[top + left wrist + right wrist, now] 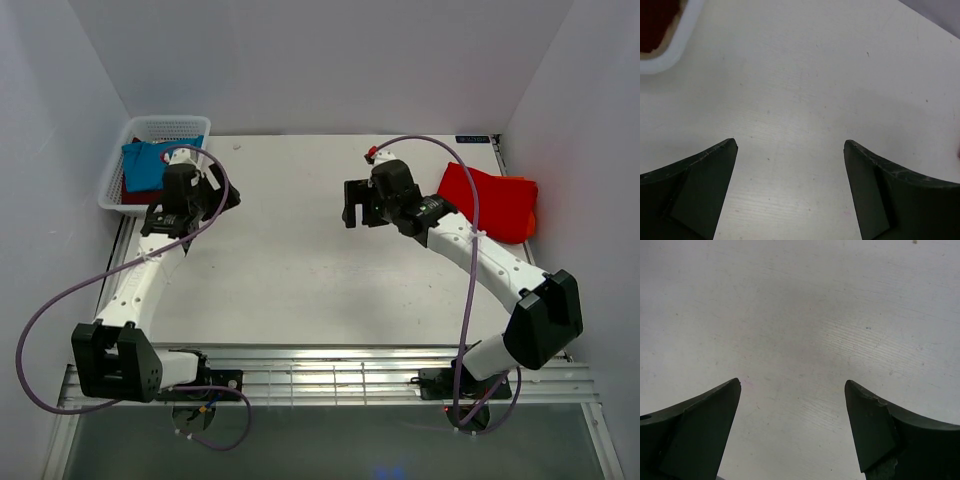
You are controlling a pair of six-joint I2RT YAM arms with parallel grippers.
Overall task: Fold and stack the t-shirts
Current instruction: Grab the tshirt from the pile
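I need to move my left gripper outward over the basket first, then down onto the top teal-blue t-shirt, at its edge by the basket's rim [136, 165].
A teal-blue t-shirt [150, 160] lies crumpled in the white mesh basket [160, 125] at the far left, on top of a dark maroon t-shirt [133, 190]. The maroon cloth also shows in the left wrist view [655, 25]. A bright red-orange t-shirt [490, 200] lies folded at the table's right edge. My left gripper [190, 205] is open and empty just right of the basket, over bare table [790, 145]. My right gripper [360, 205] is open and empty over bare table [792, 382], left of the red-orange shirt.
The basket's white rim [670, 50] shows at the left wrist view's top left corner. White walls close in the table on the left, back and right. Purple cables loop from both arms.
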